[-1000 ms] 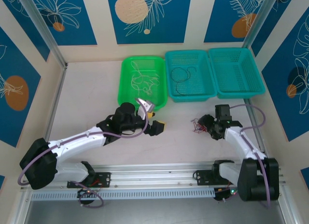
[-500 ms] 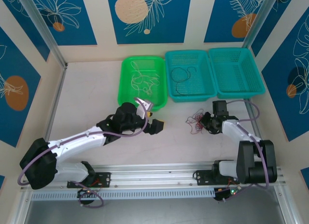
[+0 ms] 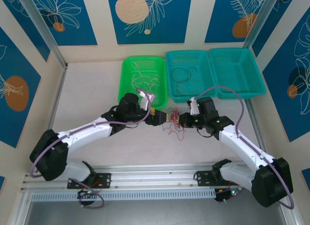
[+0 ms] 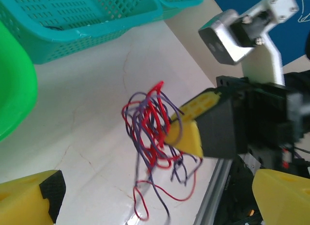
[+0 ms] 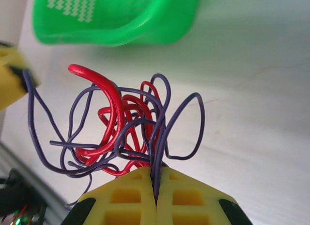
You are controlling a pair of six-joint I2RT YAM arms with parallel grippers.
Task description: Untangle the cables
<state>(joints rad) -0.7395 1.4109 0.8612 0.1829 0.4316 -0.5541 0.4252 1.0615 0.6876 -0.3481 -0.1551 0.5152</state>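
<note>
Next I should move my right gripper to the right and down toward the tabletop and release the tangle there, since it still holds the red and dark cables up in the air.
A tangle of red and dark purple cables (image 3: pixel 174 128) hangs above the table between the two grippers. My right gripper (image 5: pixel 156 186) is shut on a few dark strands of that tangle (image 5: pixel 121 123), and in the top view the right gripper (image 3: pixel 180 120) points left. In the left wrist view the tangle (image 4: pixel 150 133) dangles from the right gripper's yellow fingers (image 4: pixel 186 133). My left gripper (image 3: pixel 162 117) faces it from the left; this left gripper (image 4: pixel 157 191) is open wide, with the lowest loops hanging between its fingers. One left finger (image 5: pixel 9 77) sits beside a dark loop.
A green basket (image 3: pixel 125 82) at the back holds white cables (image 3: pixel 144 80). The middle teal basket (image 3: pixel 209 77) holds black cables (image 3: pixel 184 79), and a second teal basket (image 3: pixel 237 72) stands to its right. An aluminium rail (image 3: pixel 155 174) runs along the near edge.
The right gripper has lifted the tangle and carried it left to the table's middle. The left gripper has moved right and slightly back, meeting it.
</note>
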